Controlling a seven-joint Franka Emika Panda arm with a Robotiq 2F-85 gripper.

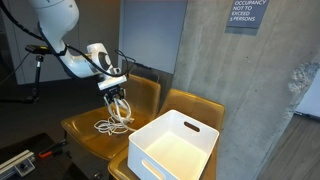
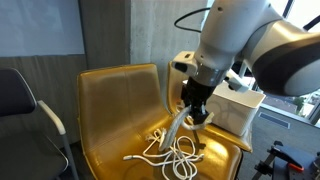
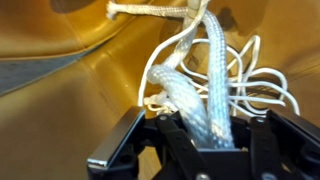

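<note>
The bin's sides are higher than the chair's seat, so my gripper next needs to go up with the doubled piece of rope, move over the white plastic bin's open top (image 1: 181, 134) and go down to let go of it.
A white rope (image 3: 205, 85) lies in loose coils on the seat of a mustard-yellow chair (image 2: 110, 105). My gripper (image 3: 210, 135) is shut on a doubled strand of a second, thicker rope, which runs up between the black fingers (image 3: 125, 150) in the wrist view. In both exterior views the gripper (image 1: 117, 97) (image 2: 193, 108) hangs just above the seat, with the strand drawn up over the rope pile (image 1: 113, 124) (image 2: 170, 150). The far end of the rope trails toward the seat's back.
A white plastic bin (image 1: 172, 145) sits on a second yellow chair (image 1: 195, 103) beside this one. A concrete wall (image 1: 250, 90) stands behind. A black office chair (image 2: 20, 110) stands to one side of the yellow chair.
</note>
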